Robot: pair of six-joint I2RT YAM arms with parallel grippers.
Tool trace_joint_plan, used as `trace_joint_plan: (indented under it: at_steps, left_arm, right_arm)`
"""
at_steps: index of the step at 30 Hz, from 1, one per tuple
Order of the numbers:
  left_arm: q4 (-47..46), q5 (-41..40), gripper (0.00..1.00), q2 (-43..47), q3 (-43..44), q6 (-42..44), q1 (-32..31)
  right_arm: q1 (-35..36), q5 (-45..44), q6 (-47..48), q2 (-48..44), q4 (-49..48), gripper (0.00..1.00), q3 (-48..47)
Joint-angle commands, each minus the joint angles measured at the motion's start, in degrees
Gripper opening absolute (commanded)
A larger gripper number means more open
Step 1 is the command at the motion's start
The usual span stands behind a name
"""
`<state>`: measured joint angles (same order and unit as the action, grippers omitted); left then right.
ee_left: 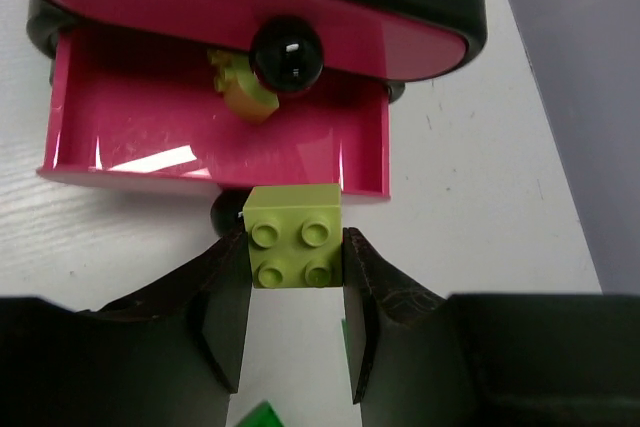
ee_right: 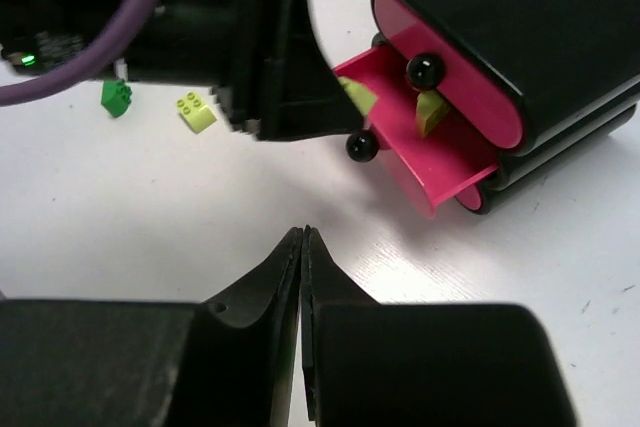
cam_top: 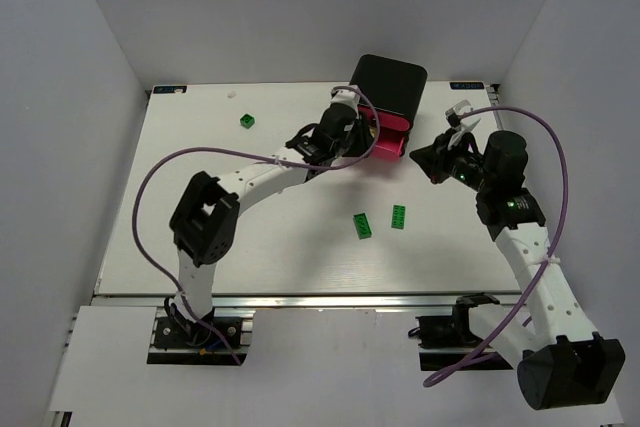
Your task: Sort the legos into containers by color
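Observation:
My left gripper holds the lime-yellow block (ee_left: pixel 295 236) and will move outward past the front edge of the open magenta drawer to let go of it inside, because a lime piece is already in that drawer.
My left gripper (ee_left: pixel 295 277) is shut on a lime-yellow block (ee_left: pixel 295 236), studs facing the camera, held just in front of the open magenta drawer (ee_left: pixel 150 117) of the black cabinet (cam_top: pixel 392 82). Another lime piece (ee_left: pixel 245 95) lies inside that drawer, behind the black knob (ee_left: pixel 286 52). In the right wrist view the drawer (ee_right: pixel 440 172) sticks out toward my left gripper's fingers (ee_right: pixel 290 97). My right gripper (ee_right: pixel 303 237) is shut with nothing in it, high over the table to the right of the drawer (cam_top: pixel 390 142). Two dark green flat legos (cam_top: pixel 362 226) (cam_top: pixel 399 216) lie mid-table, and a green cube (cam_top: pixel 247 121) lies far left.
A lime block (ee_right: pixel 196 112) and the green cube (ee_right: pixel 117 97) lie on the table beyond the left arm. Purple cables (cam_top: pixel 150 182) loop off both arms. White walls close in the table on the left, the back and the right.

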<state>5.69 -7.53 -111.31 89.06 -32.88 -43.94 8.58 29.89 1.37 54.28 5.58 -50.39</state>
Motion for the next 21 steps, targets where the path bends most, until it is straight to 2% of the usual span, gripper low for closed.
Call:
trace_joint_plan:
  at_steps: [1, 4, 7, 10, 21]
  left_arm:
    - [2.73, -2.05, 0.23, -2.33, 8.73, 2.38, 0.17]
    - [5.38, -3.45, 0.25, -6.02, 14.37, 3.44, 0.17]
    - [6.61, -4.68, 0.28, -7.69, 16.14, 3.88, 0.17]
    - [6.96, -5.91, 0.34, -7.96, 15.63, 4.06, 0.17]
    - [6.52, -9.61, 0.39, -7.43, 13.51, 5.29, 1.23]
  right_arm:
    - [-1.55, 6.57, 1.36, -0.58, 0.48, 0.07, 0.29]
    - [-2.69, 7.81, 1.36, -0.67, 1.0, 0.08, 0.38]
    - [-3.22, 9.39, 1.36, -0.84, 1.18, 0.08, 0.64]
    - [-3.83, 10.89, 1.36, -0.32, 1.18, 0.1, 0.82]
    - [-4.89, 13.7, 2.41, 2.84, 1.62, 0.14, 1.08]
